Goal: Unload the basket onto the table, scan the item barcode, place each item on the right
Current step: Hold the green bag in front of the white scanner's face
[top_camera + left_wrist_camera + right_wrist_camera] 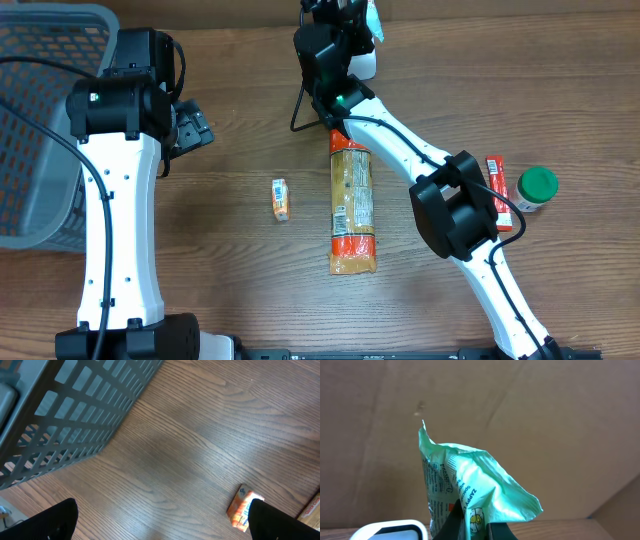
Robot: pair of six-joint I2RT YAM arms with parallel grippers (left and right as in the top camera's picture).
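Note:
Next, my right gripper swings back and tilts down toward the wood beside the red packet, as that wood lies to its right in the overhead view.
My right gripper (pixel 474 527) is shut on the lower part of a crumpled pale green wipes packet (pixel 470 480), which stands up in front of a brown board. In the overhead view the same gripper (pixel 350 22) is at the table's far edge, with the green packet (pixel 375 20) showing beside it. The white scanner (pixel 390 530) lies just left of and below the packet, and its body (pixel 363 66) sits under the arm. My left gripper (pixel 160 522) hangs open over bare wood, holding nothing.
A grey mesh basket (pixel 40 120) stands at the far left. On the table lie a small orange packet (pixel 281 198), a long orange snack pack (pixel 352 205), a red packet (pixel 497 190) and a green-lidded jar (pixel 535 188).

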